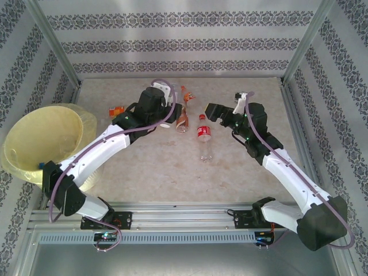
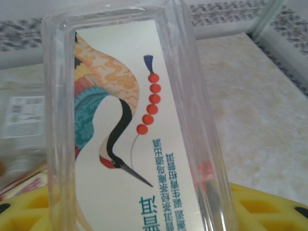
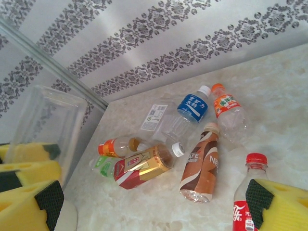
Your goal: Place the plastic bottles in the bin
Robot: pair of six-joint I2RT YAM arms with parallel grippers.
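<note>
My left gripper will next swing the square bottle across the table, past the orange-labelled bottle and over the bin's opening (image 1: 45, 137), and let go of it.
My left gripper (image 1: 155, 100) is shut on a clear square plastic bottle (image 2: 120, 144) with a white crane label, held above the table between the yellow pads (image 2: 269, 207). The same bottle (image 3: 45, 120) shows at the left of the right wrist view. My right gripper (image 1: 217, 110) hangs open and empty (image 3: 154, 211) over the middle of the table. Below it lie a red-labelled cola bottle (image 1: 203, 135) and a brown coffee bottle (image 1: 183, 118). Several more bottles lie behind them, among them a red-and-gold one (image 3: 142, 168) and a blue-labelled one (image 3: 192, 108). The pale-yellow bin (image 1: 46, 132) stands at the far left.
An orange-capped bottle (image 1: 185, 92) lies near the back wall. Patterned walls and metal posts (image 1: 54, 46) close in the table on three sides. A metal rail (image 1: 184, 215) runs along the near edge between the arm bases.
</note>
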